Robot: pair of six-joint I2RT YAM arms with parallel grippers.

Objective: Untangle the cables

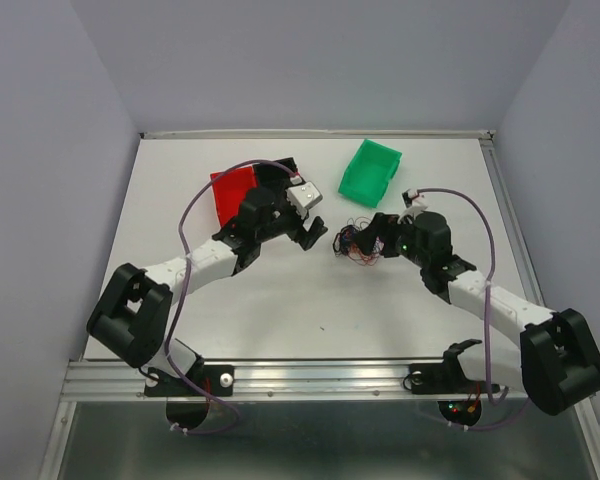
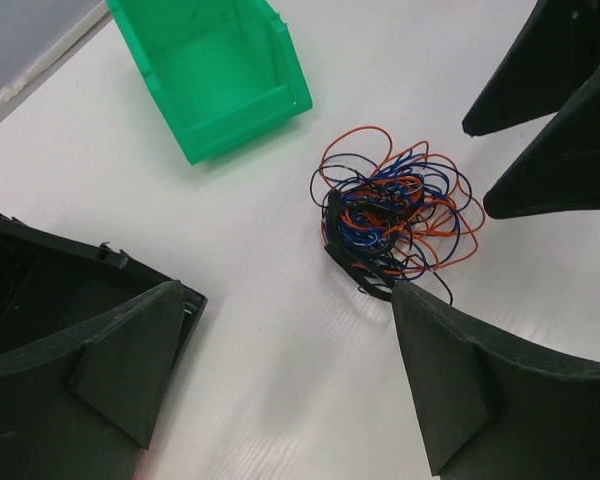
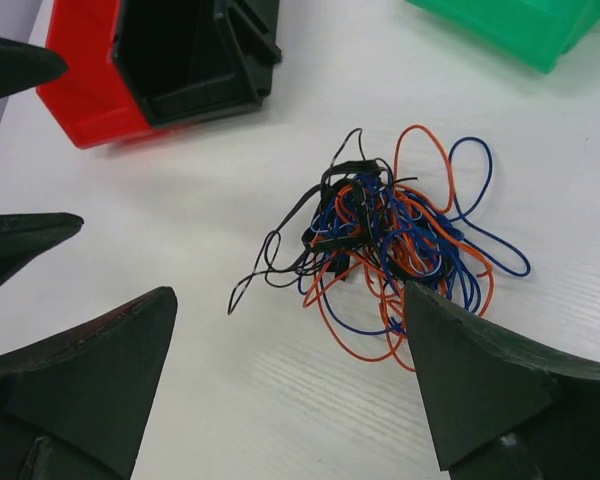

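Observation:
The tangle's orange and blue wires are nearer one finger of my right gripper, so that gripper should next go down and to the right in the wrist view, onto them.
The cables (image 1: 358, 243) are a fist-sized tangle of thin orange, blue and black wires lying on the white table between my two grippers. My left gripper (image 1: 315, 232) is open and empty just left of the tangle; in the left wrist view the tangle (image 2: 395, 215) lies just ahead of its right fingertip, and the gripper (image 2: 285, 300) holds nothing. My right gripper (image 1: 375, 238) is open and empty at the tangle's right side. In the right wrist view the tangle (image 3: 390, 240) touches or overlaps its right fingertip, and a black strand trails left ahead of the gripper (image 3: 290, 300).
A green bin (image 1: 370, 172) stands upright behind the tangle. A red bin (image 1: 232, 192) and a black bin (image 1: 277, 172) sit behind the left gripper. The table (image 1: 280, 310) has a raised rail along its near edge.

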